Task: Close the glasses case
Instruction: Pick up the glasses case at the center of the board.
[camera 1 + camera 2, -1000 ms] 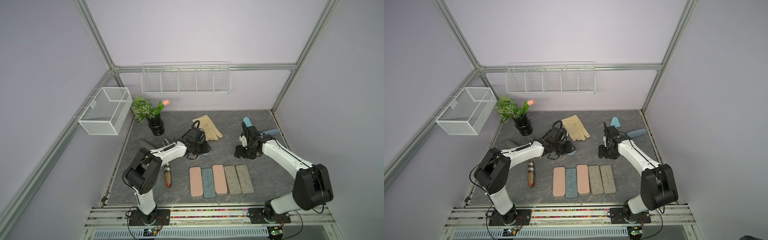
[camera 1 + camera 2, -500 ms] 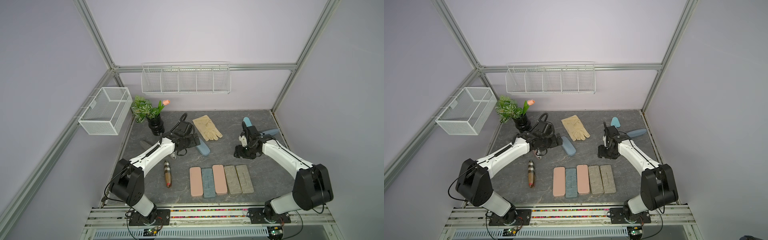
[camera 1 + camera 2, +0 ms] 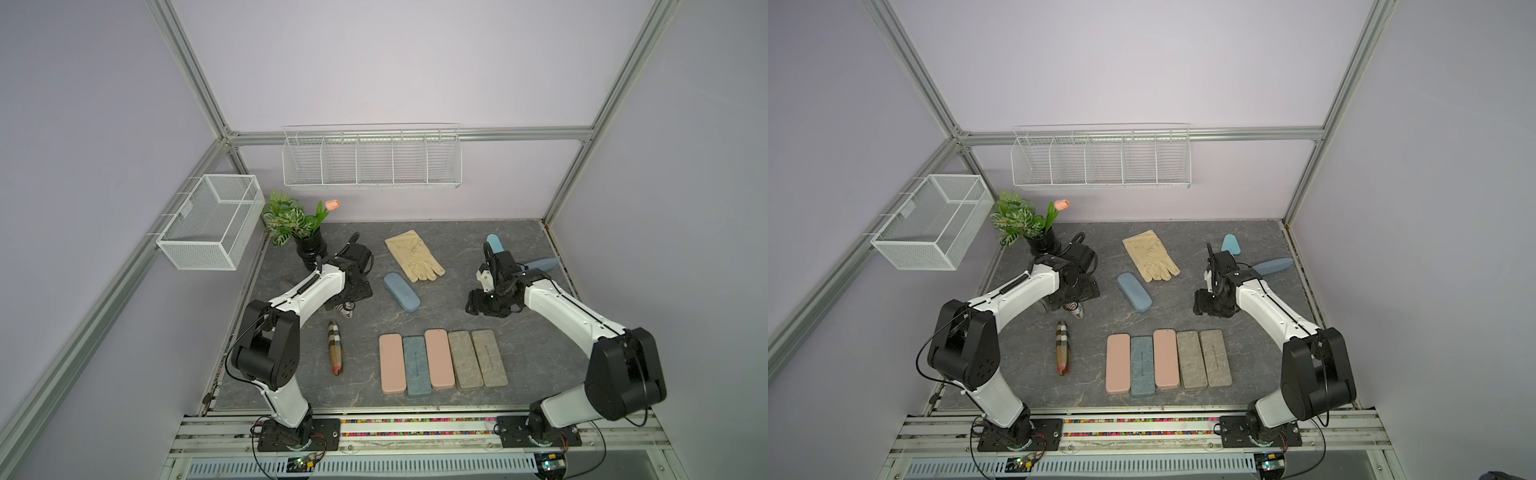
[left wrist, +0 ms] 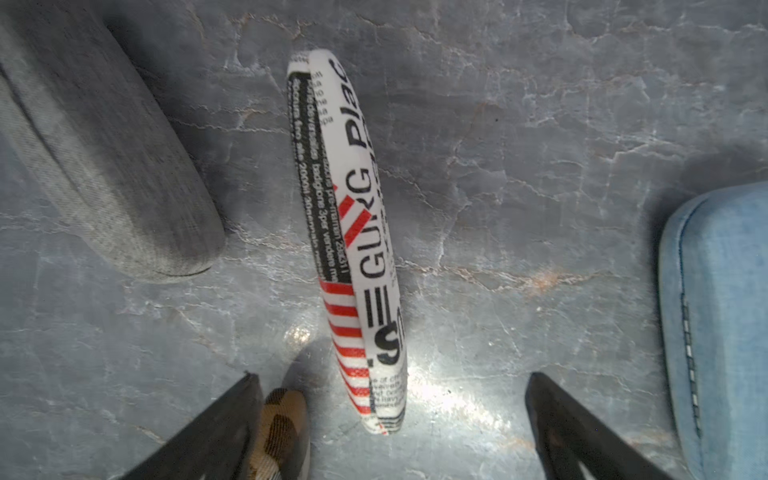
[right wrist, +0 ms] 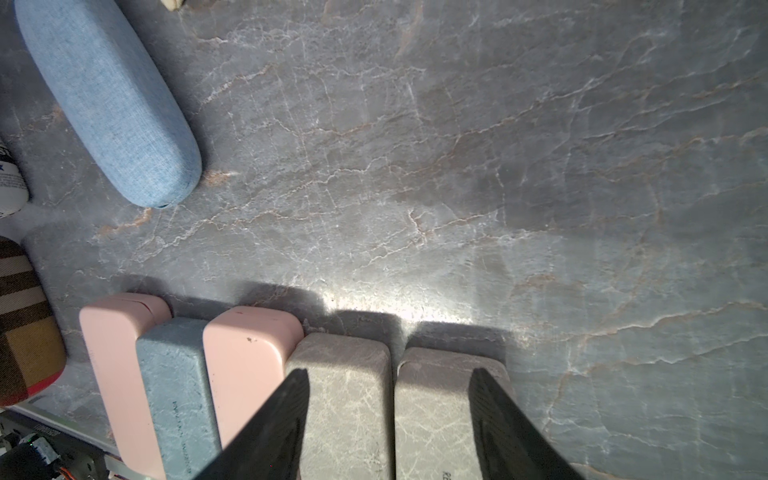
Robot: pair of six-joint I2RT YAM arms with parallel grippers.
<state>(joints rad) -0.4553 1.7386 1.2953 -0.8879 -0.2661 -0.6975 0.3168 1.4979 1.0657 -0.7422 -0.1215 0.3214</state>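
Observation:
My left gripper should go down next onto the case's middle [image 4: 356, 246] and close across it. The white printed case is below my left gripper, and its seam runs lengthwise between my fingers.
A blue fabric glasses case [image 3: 401, 291] [image 3: 1134, 292] lies shut on the grey mat in front of the glove, with nothing touching it. My left gripper [image 3: 349, 297] [image 4: 392, 376] hangs open over a white glasses case with black and red print [image 4: 349, 232] [image 3: 345, 309]. That case lies between the spread fingers, untouched, and its two halves meet along a seam. My right gripper [image 3: 478, 305] [image 5: 389, 371] is open and empty above bare mat right of the blue case [image 5: 112, 99].
Several flat cases, pink [image 3: 392, 363], blue-grey and stone-grey [image 3: 488, 358], lie side by side at the front. A plaid case [image 3: 335, 348] lies front left and a grey case [image 4: 95, 145] beside the printed one. A glove [image 3: 414, 255], a potted plant [image 3: 308, 245] and two blue cases [image 3: 540, 264] lie behind.
My left gripper has opened, let go of the blue case and swung left over the printed case. The blue case now lies shut. The right arm has not moved.

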